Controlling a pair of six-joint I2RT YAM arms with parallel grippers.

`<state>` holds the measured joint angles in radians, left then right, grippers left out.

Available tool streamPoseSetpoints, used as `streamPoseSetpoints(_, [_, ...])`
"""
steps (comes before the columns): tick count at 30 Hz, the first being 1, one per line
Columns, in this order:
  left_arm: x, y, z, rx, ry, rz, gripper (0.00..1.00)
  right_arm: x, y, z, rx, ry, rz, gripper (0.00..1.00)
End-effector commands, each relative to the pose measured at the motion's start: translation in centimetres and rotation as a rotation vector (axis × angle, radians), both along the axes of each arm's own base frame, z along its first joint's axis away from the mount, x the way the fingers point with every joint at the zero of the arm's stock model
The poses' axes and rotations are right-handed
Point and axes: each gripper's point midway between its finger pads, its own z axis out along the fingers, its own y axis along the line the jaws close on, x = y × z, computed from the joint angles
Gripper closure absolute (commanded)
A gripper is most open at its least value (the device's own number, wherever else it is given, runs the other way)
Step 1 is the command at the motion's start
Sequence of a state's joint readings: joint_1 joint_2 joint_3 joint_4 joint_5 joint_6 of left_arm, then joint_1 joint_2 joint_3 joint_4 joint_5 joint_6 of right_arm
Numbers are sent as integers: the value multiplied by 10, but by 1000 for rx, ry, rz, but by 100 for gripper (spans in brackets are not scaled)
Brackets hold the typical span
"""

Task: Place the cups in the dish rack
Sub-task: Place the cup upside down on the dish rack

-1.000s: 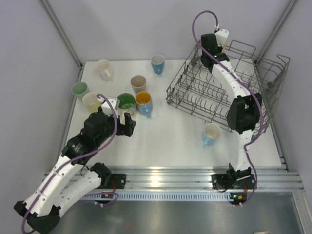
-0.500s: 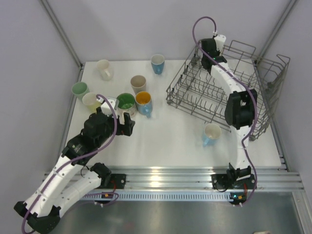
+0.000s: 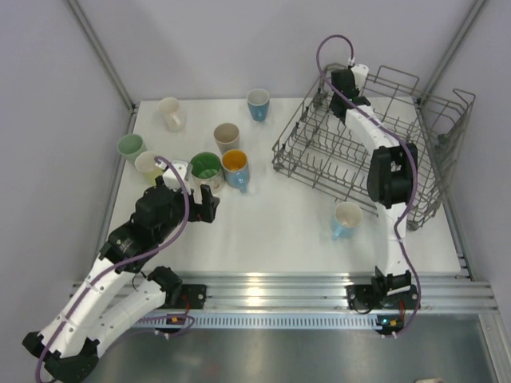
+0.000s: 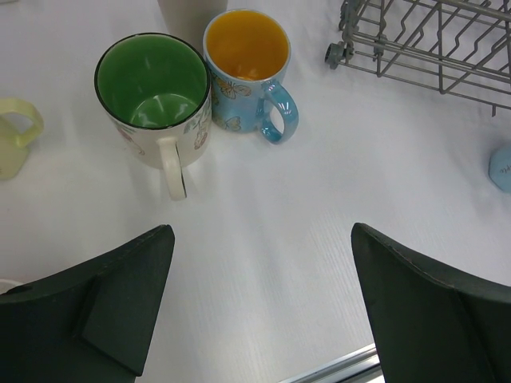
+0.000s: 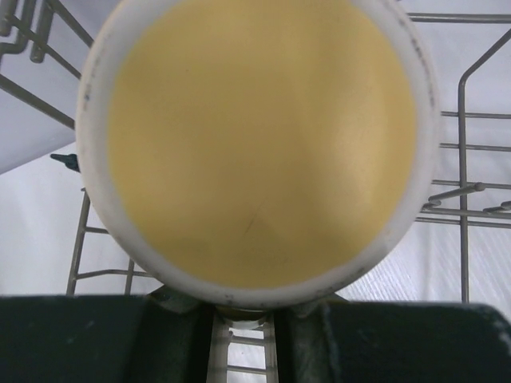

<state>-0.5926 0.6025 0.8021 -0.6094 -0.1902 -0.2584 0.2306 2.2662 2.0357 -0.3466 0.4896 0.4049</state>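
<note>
The yellow cup in my right gripper is still above the wires of the grey dish rack [image 3: 297,128]. I will lower the cup into its far corner next and release the cup.
My right gripper [image 5: 243,319] is shut on a yellow cup, its white-ringed end filling the right wrist view. It hangs over the far corner of the grey wire dish rack [image 3: 297,128], where the held cup [image 3: 362,73] shows in the top view. My left gripper [image 4: 263,295] stands wide open over bare table, holding nothing. Just beyond it stand a green-lined mug [image 4: 152,88] and a blue mug with an orange inside [image 4: 247,56], touching each other. A light blue mug [image 3: 347,217] lies in front of the rack.
More cups stand at the left back: a cream mug [image 3: 170,113], a blue tumbler [image 3: 258,104], a beige tumbler [image 3: 227,137], a mint cup [image 3: 130,146] and a pale yellow cup [image 3: 148,164]. The rack sits tilted at the right, against the frame post.
The right arm has lowered the held cup over the rack's far corner. The left arm has shifted only slightly.
</note>
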Motion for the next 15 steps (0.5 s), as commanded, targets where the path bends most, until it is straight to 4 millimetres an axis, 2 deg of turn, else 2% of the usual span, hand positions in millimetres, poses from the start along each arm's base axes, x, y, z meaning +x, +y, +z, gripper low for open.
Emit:
streamPoseSetpoints(1, [2, 2, 2, 11, -14, 5, 2, 21, -3, 28, 46, -132, -14, 100])
streamPoseSetpoints(8, [3, 1, 0, 15, -9, 5, 2, 26, 2, 11, 58, -112, -6, 100])
streamPoseSetpoints(15, [3, 0, -1, 18, -5, 0, 2, 32, -1, 3, 62, -101, -10, 100])
